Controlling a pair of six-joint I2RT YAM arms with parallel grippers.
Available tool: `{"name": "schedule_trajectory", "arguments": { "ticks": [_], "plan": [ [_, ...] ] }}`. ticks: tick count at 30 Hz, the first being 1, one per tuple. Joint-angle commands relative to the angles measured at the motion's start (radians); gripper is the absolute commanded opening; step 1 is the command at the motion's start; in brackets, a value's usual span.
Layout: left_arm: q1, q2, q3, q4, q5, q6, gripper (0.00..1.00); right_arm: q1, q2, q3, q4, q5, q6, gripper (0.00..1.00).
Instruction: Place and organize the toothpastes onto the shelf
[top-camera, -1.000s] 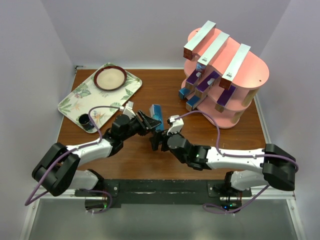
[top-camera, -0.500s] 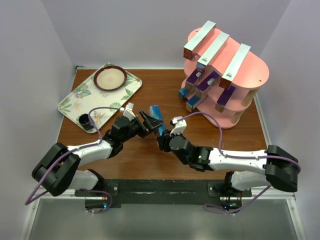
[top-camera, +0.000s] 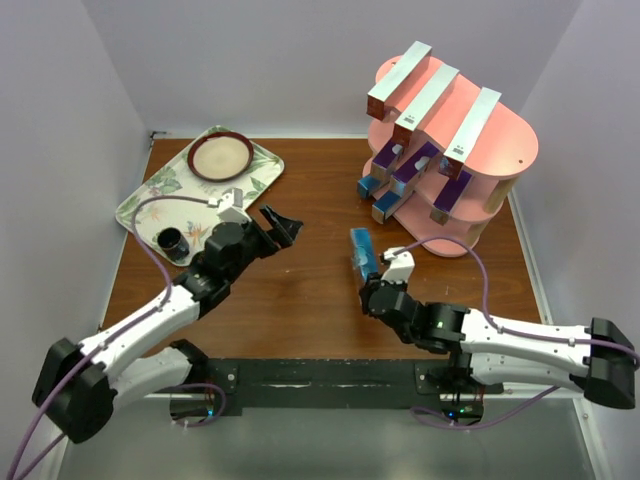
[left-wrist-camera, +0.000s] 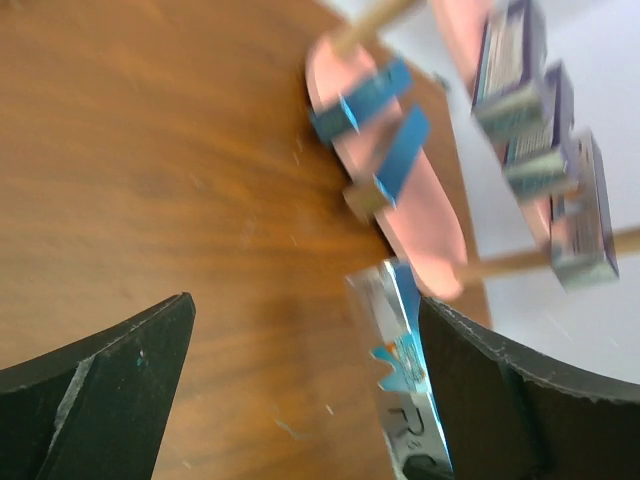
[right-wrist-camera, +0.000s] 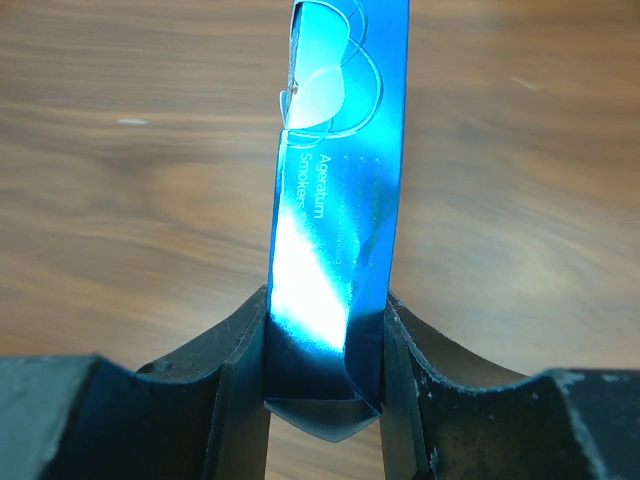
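Note:
My right gripper turns the box parallel to the blue boxes next. It reaches outward, lowers and releases the box in the bare room beside them on the shelf's bottom board.
My right gripper (top-camera: 371, 283) is shut on one end of a blue toothpaste box (top-camera: 361, 253), which hovers over the table's middle. In the right wrist view the box (right-wrist-camera: 343, 190) sticks out forward from between the jaws of the gripper (right-wrist-camera: 325, 325). The left gripper (top-camera: 281, 222) stands open and empty to the left of the box. Its wrist view shows the gripper (left-wrist-camera: 310, 370) wide open, with the blue box (left-wrist-camera: 400, 365) beyond its right finger. The pink shelf (top-camera: 500, 150) at the back right carries three silver-red boxes (top-camera: 436, 96) on top, purple ones (top-camera: 421, 165) in the middle and blue ones (top-camera: 380, 195) at the bottom.
A leaf-patterned tray (top-camera: 158, 195) at the back left holds a round bowl (top-camera: 221, 156) and a small dark cup (top-camera: 172, 241). White walls close in the table on three sides. The shelf's bottom board (left-wrist-camera: 425, 215) reaches the brown tabletop (top-camera: 300, 300).
The left gripper opened, let go of the blue box and drew back to the left. The right gripper shut on the box and carried it to the right, toward the shelf.

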Motion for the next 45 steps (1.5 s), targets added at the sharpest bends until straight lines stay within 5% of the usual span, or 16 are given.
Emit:
{"name": "schedule_trajectory", "arguments": {
  "ticks": [1,9,16,22,31,45],
  "plan": [
    [0.009,-0.123,0.109,-0.23,-0.276,0.227,1.0,0.004,-0.033,-0.019,-0.224,0.197,0.16,0.27],
    [0.02,-0.216,0.291,-0.453,-0.338,0.438,1.0,-0.041,0.062,0.032,-0.33,0.32,0.29,0.28],
    [0.026,-0.216,0.316,-0.511,-0.423,0.581,1.0,-0.178,0.155,0.079,-0.151,0.313,0.172,0.28],
    [0.03,-0.247,0.233,-0.473,-0.463,0.593,1.0,-0.23,0.261,0.143,-0.04,0.349,0.105,0.29],
    [0.082,-0.246,0.203,-0.485,-0.385,0.592,1.0,-0.296,0.5,0.257,-0.056,0.404,0.21,0.32],
    [0.184,-0.241,0.189,-0.468,-0.259,0.572,1.0,-0.457,0.625,0.368,-0.033,0.415,0.194,0.32]
  ]
}}
